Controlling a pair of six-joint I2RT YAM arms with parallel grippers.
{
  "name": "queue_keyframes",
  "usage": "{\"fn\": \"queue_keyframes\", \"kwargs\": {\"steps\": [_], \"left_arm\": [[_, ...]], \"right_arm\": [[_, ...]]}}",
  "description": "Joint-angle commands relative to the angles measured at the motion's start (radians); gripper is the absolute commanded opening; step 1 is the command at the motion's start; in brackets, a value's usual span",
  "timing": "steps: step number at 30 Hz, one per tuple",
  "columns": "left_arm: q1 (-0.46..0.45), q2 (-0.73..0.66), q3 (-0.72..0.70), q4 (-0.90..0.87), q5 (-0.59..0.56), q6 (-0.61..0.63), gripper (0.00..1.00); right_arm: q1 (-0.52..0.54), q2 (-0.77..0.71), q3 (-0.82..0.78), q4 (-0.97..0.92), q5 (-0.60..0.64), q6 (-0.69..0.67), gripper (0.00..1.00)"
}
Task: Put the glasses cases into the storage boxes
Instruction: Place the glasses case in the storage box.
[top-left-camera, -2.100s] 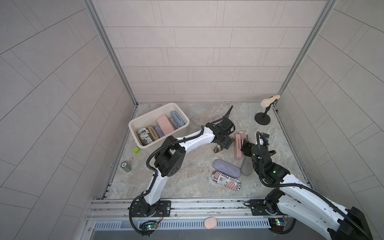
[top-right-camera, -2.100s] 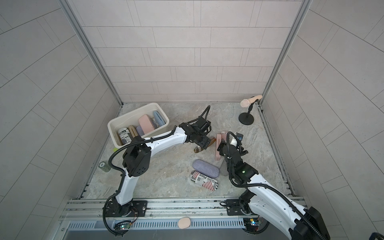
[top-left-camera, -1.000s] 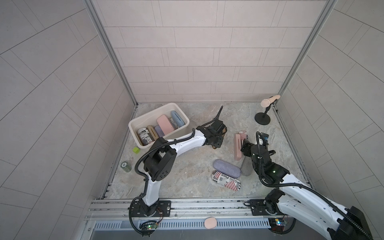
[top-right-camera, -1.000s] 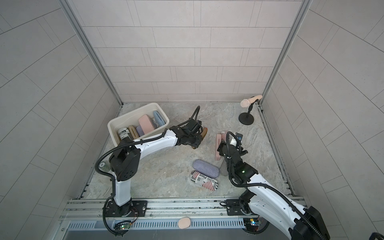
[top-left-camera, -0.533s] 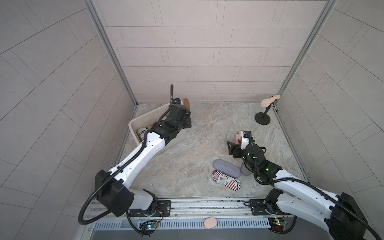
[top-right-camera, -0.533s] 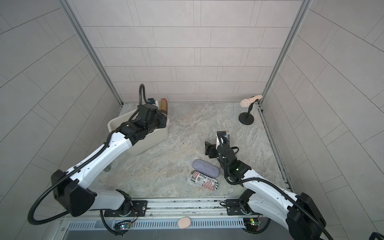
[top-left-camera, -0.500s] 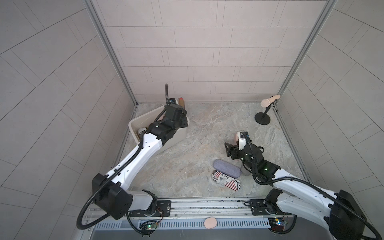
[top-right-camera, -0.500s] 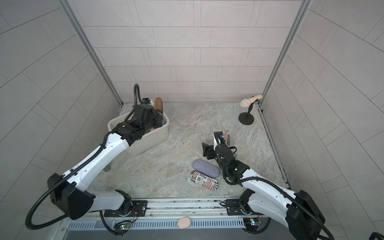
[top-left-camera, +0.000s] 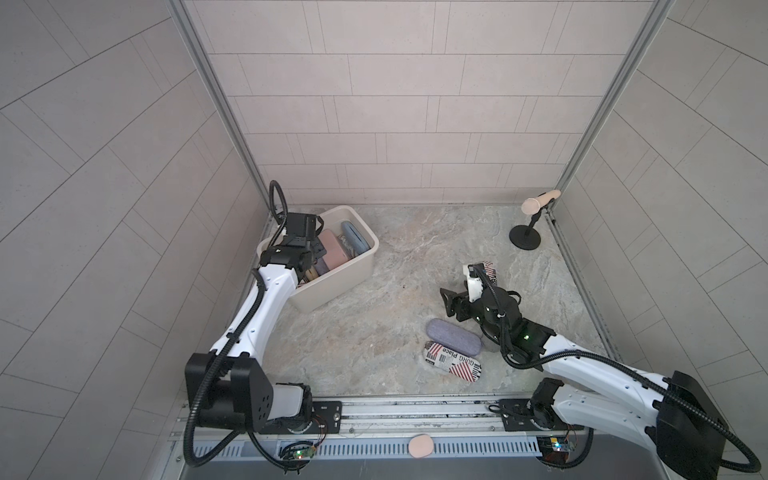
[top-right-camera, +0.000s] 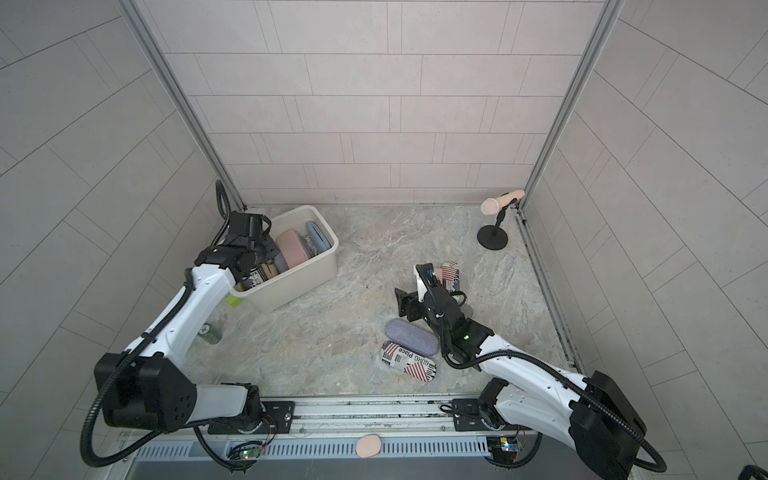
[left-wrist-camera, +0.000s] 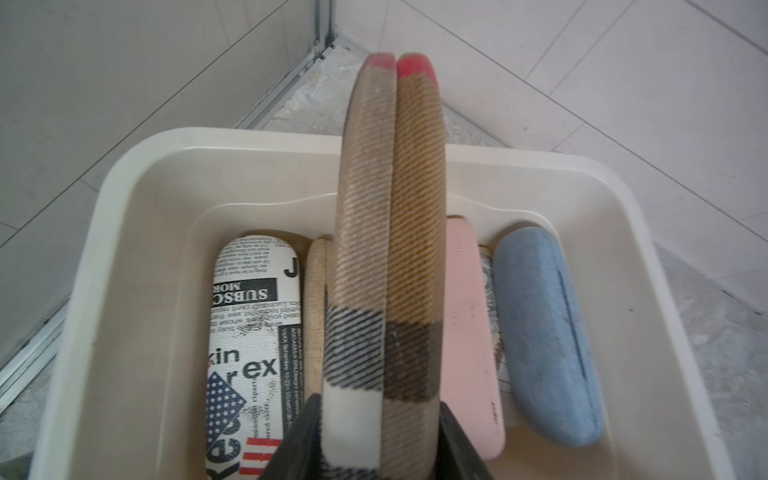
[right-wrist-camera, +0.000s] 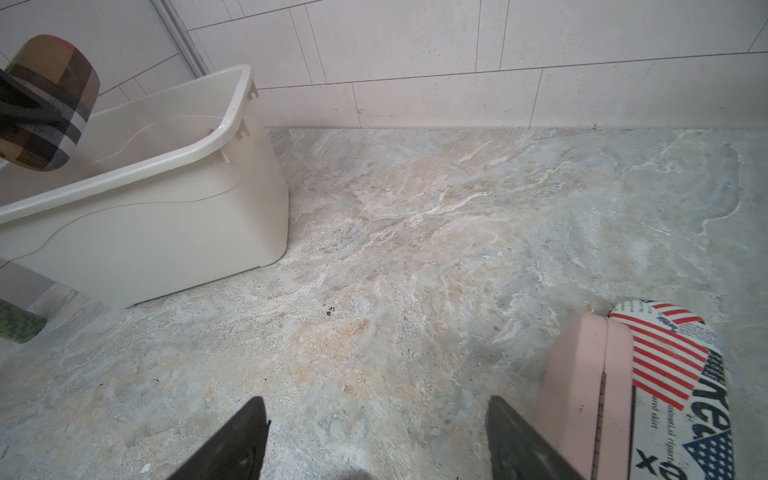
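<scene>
I need to lower my left gripper next toward the newspaper-print and tan cases below and release the plaid case (left-wrist-camera: 390, 249), as it already hangs over the box.
My left gripper (left-wrist-camera: 380, 419) is shut on a plaid glasses case (left-wrist-camera: 390, 249), held on edge above the cream storage box (left-wrist-camera: 137, 158). Inside the box lie a newspaper-print case (left-wrist-camera: 253, 324), a tan case (left-wrist-camera: 316, 311), a pink case (left-wrist-camera: 469, 332) and a light blue case (left-wrist-camera: 544, 332). In both top views that gripper (top-left-camera: 309, 249) (top-right-camera: 257, 249) hangs over the box's left end. My right gripper (top-left-camera: 451, 301) (right-wrist-camera: 376, 419) stands open and empty over bare floor. Just beside it lie a pink case (right-wrist-camera: 582, 395) and a flag-print case (right-wrist-camera: 681, 374).
On the floor near the right arm lie a lilac-grey case (top-left-camera: 454, 336) and a flag-print case (top-left-camera: 452, 360). A microphone stand (top-left-camera: 525, 239) is at the back right. A green cube (top-right-camera: 234, 300) and a dark can (top-right-camera: 209, 332) sit left of the box.
My left arm has carried the plaid case from mid-floor to above the box. My right gripper has swung a little left, still close to the pink case.
</scene>
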Motion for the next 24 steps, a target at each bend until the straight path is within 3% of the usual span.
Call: {"fn": "queue_keyframes", "kwargs": {"steps": [1, 7, 11, 14, 19, 24], "left_arm": [[0.053, -0.015, -0.051, -0.032, -0.066, -0.049, 0.23], [0.074, -0.025, -0.122, -0.037, -0.081, -0.031, 0.3], [0.073, -0.026, -0.079, -0.067, 0.015, 0.052, 0.65], [0.067, -0.036, -0.003, -0.126, 0.067, 0.082, 0.78], [0.011, -0.046, 0.094, -0.158, 0.117, 0.099, 0.8], [-0.096, 0.022, 0.184, -0.163, 0.064, 0.088, 0.8]], "right_arm": [[0.001, -0.012, 0.02, -0.002, 0.019, -0.013, 0.84], [0.001, -0.03, 0.017, -0.01, 0.039, -0.011, 0.85], [0.001, -0.052, 0.006, -0.008, 0.072, -0.006, 0.87], [0.001, -0.054, 0.003, -0.014, 0.108, -0.004, 0.87], [0.001, -0.049, 0.008, -0.031, 0.151, 0.009, 0.87], [0.0, -0.058, 0.011, -0.051, 0.198, 0.016, 0.87]]}}
